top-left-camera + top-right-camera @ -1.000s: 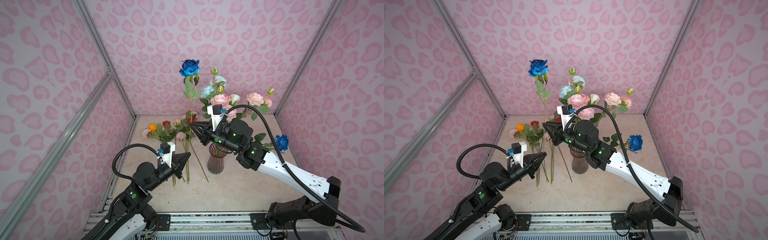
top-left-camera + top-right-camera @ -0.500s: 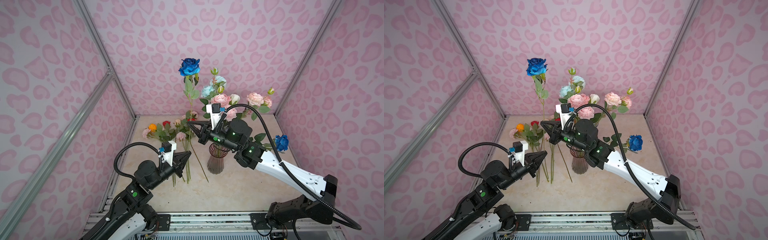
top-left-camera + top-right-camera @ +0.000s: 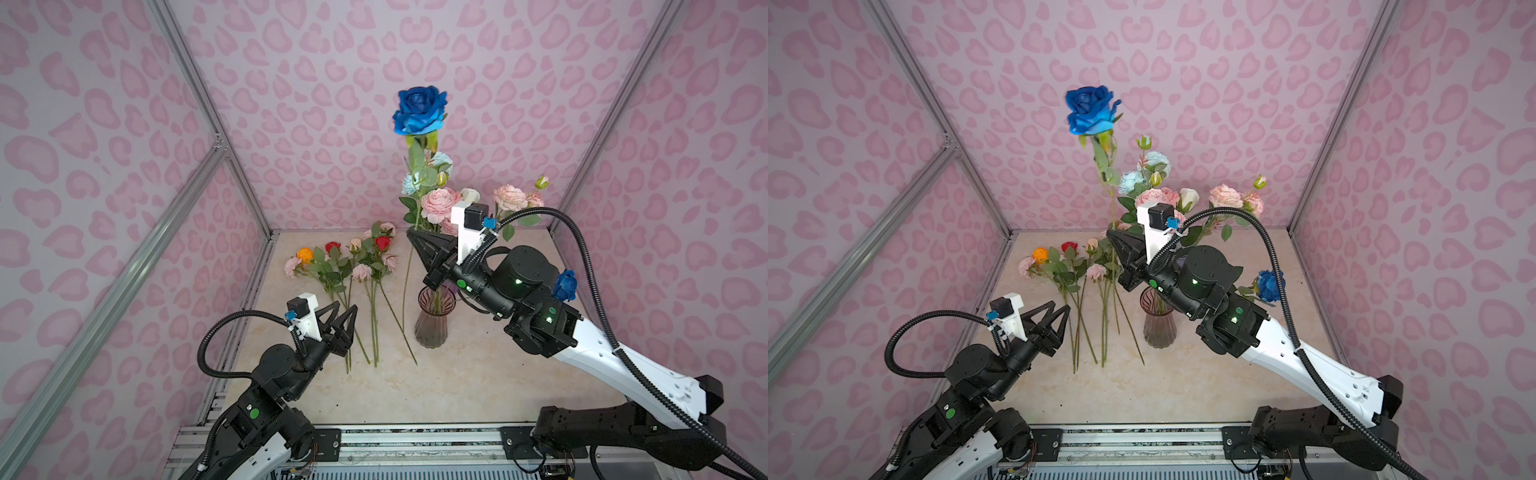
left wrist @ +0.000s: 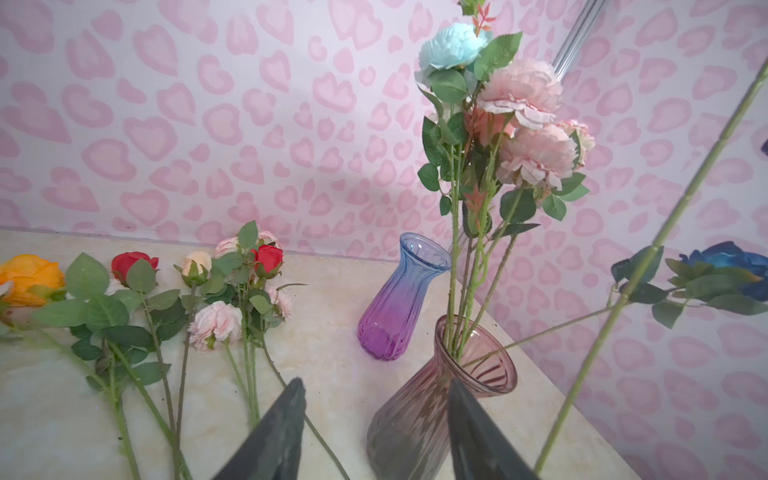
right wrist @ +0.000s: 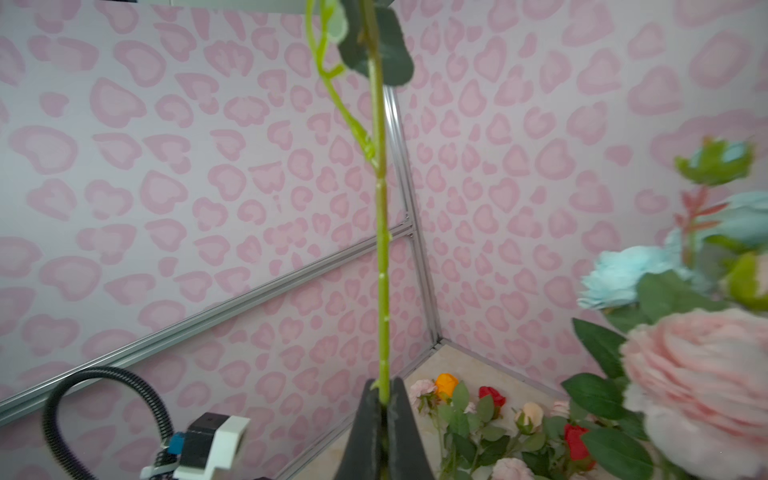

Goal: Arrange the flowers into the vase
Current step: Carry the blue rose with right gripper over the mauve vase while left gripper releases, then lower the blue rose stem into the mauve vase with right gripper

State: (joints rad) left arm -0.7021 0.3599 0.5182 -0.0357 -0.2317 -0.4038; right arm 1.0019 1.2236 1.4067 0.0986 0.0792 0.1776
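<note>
The right gripper should move over the pinkish vase's opening point(image 3: 436, 299) and down, then let go of the dark blue rose's stem inside, since the stem's lower end is still hanging outside the vase.
A dark blue rose point(image 3: 419, 110) point(image 3: 1092, 110) stands upright on its long green stem point(image 5: 382, 249), and my right gripper point(image 3: 411, 232) point(image 3: 1111, 235) point(image 5: 383, 399) is shut on that stem. Its lower end hangs beside the pinkish glass vase point(image 3: 432, 328) point(image 3: 1158, 328) point(image 4: 419, 415), outside the mouth. The vase holds pink peonies point(image 3: 440, 203), pale blue flowers point(image 4: 451, 45) and another blue rose point(image 3: 565, 286). My left gripper point(image 3: 345, 307) point(image 3: 1060, 306) point(image 4: 376, 382) is open and empty, left of the vase. Several loose flowers point(image 3: 353, 266) point(image 4: 166, 291) lie on the table.
A second, blue-to-purple glass vase point(image 4: 399, 303) stands empty behind the pinkish one. Pink patterned walls with metal posts point(image 3: 208, 124) close in the left, back and right sides. The marble tabletop point(image 3: 457, 382) ends at a rail along the front.
My left gripper has opened and let go of the blue rose's stem. The right gripper, shut on the stem, has carried the rose up and to the right.
</note>
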